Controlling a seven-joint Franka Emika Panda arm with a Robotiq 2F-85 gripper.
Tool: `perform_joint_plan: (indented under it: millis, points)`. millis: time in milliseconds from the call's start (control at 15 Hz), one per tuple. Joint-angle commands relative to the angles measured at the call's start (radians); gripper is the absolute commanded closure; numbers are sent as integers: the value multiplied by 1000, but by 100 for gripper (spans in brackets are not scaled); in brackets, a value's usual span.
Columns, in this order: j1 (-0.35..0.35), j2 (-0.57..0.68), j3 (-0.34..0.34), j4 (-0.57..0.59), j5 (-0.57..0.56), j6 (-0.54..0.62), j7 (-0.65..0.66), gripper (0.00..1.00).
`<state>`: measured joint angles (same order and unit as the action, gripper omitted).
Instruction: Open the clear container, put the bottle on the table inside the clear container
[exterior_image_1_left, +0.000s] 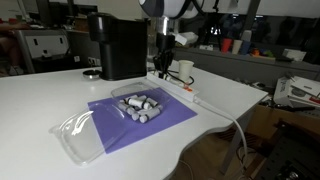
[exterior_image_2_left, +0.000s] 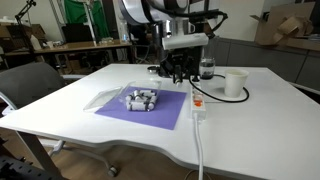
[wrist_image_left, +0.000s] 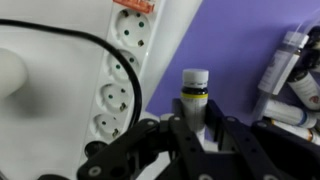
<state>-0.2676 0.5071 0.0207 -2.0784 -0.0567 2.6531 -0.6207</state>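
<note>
The clear container (exterior_image_1_left: 140, 105) is open, so next I should lift the bottle in my gripper away from the power strip, then lower it over the bottles inside.
The clear container (exterior_image_1_left: 140, 105) sits open on a purple mat (exterior_image_1_left: 160, 122) on the white table (exterior_image_1_left: 40, 100) and holds several small bottles. It also shows in an exterior view (exterior_image_2_left: 140, 99). Its clear lid (exterior_image_1_left: 78, 135) lies beside it, partly off the mat. My gripper (exterior_image_1_left: 163, 68) hangs low at the mat's far edge next to a power strip, as both exterior views (exterior_image_2_left: 178, 70) show. In the wrist view the gripper (wrist_image_left: 195, 125) is shut on a small upright bottle (wrist_image_left: 195, 92) with a white cap and a yellow band.
A white power strip (wrist_image_left: 115, 80) with a black cable lies right beside the gripper. A white cup (exterior_image_2_left: 235, 83) stands just past it. A tall black coffee machine (exterior_image_1_left: 118, 45) stands behind the mat. The table's rounded edge (exterior_image_2_left: 150, 150) runs in front.
</note>
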Motion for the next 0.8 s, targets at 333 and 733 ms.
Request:
perform_joint_plan:
  millis: [333,733]
  points:
    - [59,-139,95,-34,48,-115,-49,93]
    - [119,-149,118,-95,51,-132,-61,93]
